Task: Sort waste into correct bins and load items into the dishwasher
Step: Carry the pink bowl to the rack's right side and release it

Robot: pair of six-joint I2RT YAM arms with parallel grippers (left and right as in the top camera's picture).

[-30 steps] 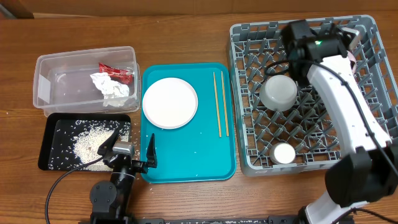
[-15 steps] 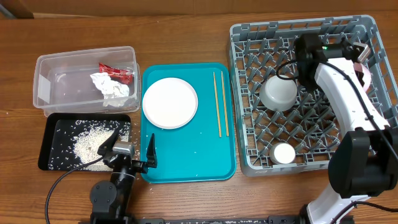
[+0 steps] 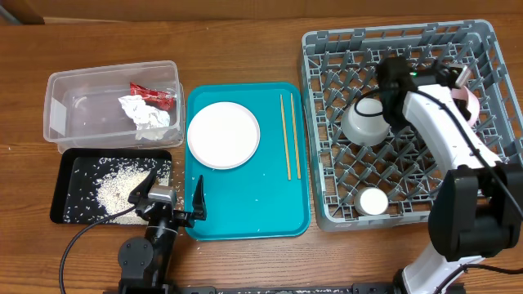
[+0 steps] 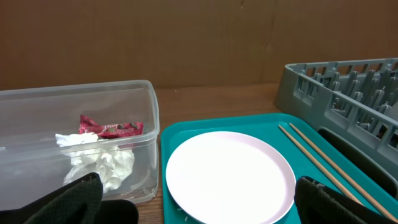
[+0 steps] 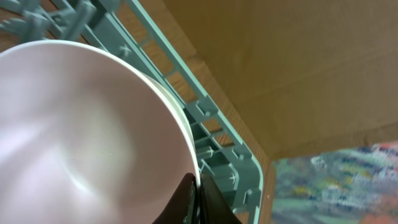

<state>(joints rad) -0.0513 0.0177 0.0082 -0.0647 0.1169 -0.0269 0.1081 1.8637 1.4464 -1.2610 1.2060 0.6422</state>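
Observation:
Next, my right gripper will tilt the small pinkish-white bowl [image 5: 81, 137] and go slightly toward the pale grey bowl [image 3: 365, 121], then release it over the free wires of the dish rack.
My right gripper [image 5: 196, 186] is shut on the rim of the small pinkish-white bowl [image 5: 81, 137], holding it on edge over the back right of the grey dish rack [image 3: 327, 49]. The bowl's pink edge [image 3: 471, 100] shows beside the arm. In the rack sit a pale grey bowl [image 3: 365, 121] and a small white cup [image 3: 373, 201]. The white plate [image 3: 223, 135] and two chopsticks [image 3: 289, 135] lie on the teal tray [image 3: 253, 204]. My left gripper [image 3: 176, 181] stands open at the tray's front left corner, with nothing between its fingers.
The clear tub [image 3: 73, 106] at the left holds a red sauce packet [image 3: 152, 94] and a crumpled napkin [image 3: 147, 114]. In front of it the black tray [image 3: 65, 175] holds loose rice [image 3: 118, 189]. A few grains lie scattered on the teal tray.
The right wrist has swung over the rack's back right, and the bowl has come lower and further right. The left arm has not moved.

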